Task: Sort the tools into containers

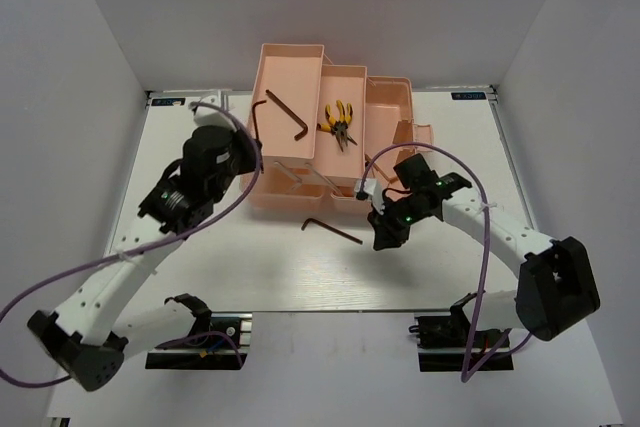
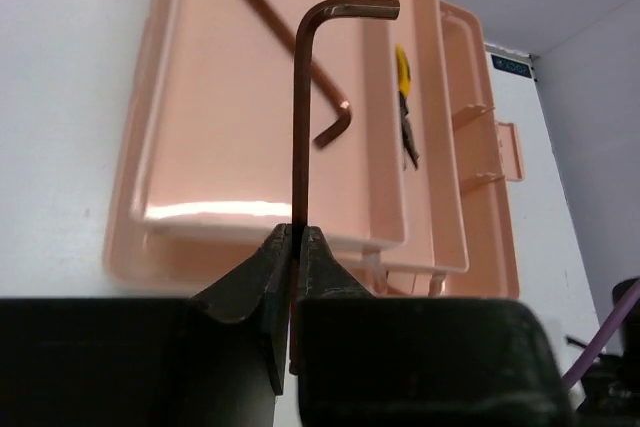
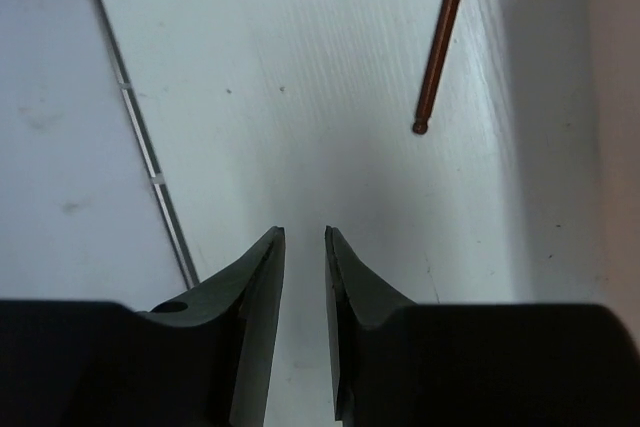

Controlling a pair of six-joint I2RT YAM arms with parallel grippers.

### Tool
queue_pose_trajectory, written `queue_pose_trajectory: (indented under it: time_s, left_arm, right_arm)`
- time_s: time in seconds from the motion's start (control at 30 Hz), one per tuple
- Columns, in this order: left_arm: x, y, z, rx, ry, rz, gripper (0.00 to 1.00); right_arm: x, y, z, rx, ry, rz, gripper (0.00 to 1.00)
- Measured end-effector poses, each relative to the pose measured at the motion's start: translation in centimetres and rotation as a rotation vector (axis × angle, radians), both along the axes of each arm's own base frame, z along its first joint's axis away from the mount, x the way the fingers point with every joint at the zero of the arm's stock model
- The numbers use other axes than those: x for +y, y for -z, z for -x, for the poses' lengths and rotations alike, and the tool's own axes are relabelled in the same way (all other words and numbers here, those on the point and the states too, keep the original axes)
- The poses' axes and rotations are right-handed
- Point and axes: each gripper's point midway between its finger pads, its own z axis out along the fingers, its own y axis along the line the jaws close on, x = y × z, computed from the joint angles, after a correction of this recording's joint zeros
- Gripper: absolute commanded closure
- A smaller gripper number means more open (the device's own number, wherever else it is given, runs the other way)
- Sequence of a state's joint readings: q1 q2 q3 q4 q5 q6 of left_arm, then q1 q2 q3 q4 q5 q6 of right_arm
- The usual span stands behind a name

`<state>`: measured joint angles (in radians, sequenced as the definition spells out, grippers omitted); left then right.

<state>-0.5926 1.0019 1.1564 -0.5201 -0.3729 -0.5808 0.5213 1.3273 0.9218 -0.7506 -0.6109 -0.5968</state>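
Observation:
The left gripper will next carry its hex key outward from the near edge of the tray, over the tray toward the hex key that lies there.
My left gripper (image 1: 252,147) is shut on a dark brown L-shaped hex key (image 2: 299,117) and holds it upright over the left tray of the salmon-pink toolbox (image 1: 343,82). A second hex key (image 1: 290,114) lies in that tray and also shows in the left wrist view (image 2: 285,32). Yellow-handled pliers (image 1: 340,122) lie in the middle tray. A third hex key (image 1: 332,230) lies on the table in front of the toolbox. My right gripper (image 1: 380,240) is open and empty, just right of it; its tip shows in the right wrist view (image 3: 443,37). No screwdrivers are in view.
The toolbox's fold-out trays step up toward the left, with a side latch (image 1: 415,134) on the right. White walls enclose the table on the left, back and right. The table's front edge line (image 3: 150,157) runs near my right gripper (image 3: 304,232).

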Motion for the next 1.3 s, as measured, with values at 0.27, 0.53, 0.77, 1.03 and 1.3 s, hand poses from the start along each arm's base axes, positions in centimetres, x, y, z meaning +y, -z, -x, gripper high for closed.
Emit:
queue_pose_trajectory:
  time_s: [0.27, 0.53, 0.77, 1.03, 1.3]
  left_arm:
    - [-4.4, -0.9, -7.7, -0.038, 0.027, -0.079, 1.0]
    - [-5.0, 2.7, -13.4, 0.024, -0.036, -0.173, 0.46]
    - [-4.1, 4.1, -14.4, 0.056, -0.05, -0.197, 0.29]
    - [-3.1, 2.2, -10.2, -0.018, 0.047, -0.184, 0.38]
    - [1.7, 2.0, 1.5, -0.202, 0.156, -0.164, 0.03]
  right_arm:
    - [0.1, 2.3, -1.6, -0.094, 0.048, 0.072, 0.69]
    - [0.5, 3.9, -3.4, -0.207, 0.092, 0.098, 0.52]
    - [1.4, 5.9, -4.0, -0.24, 0.073, 0.118, 0.49]
    - [3.1, 6.4, -5.6, -0.272, 0.091, 0.114, 0.49]
    - [5.4, 7.0, -6.4, -0.299, 0.147, 0.117, 0.49]
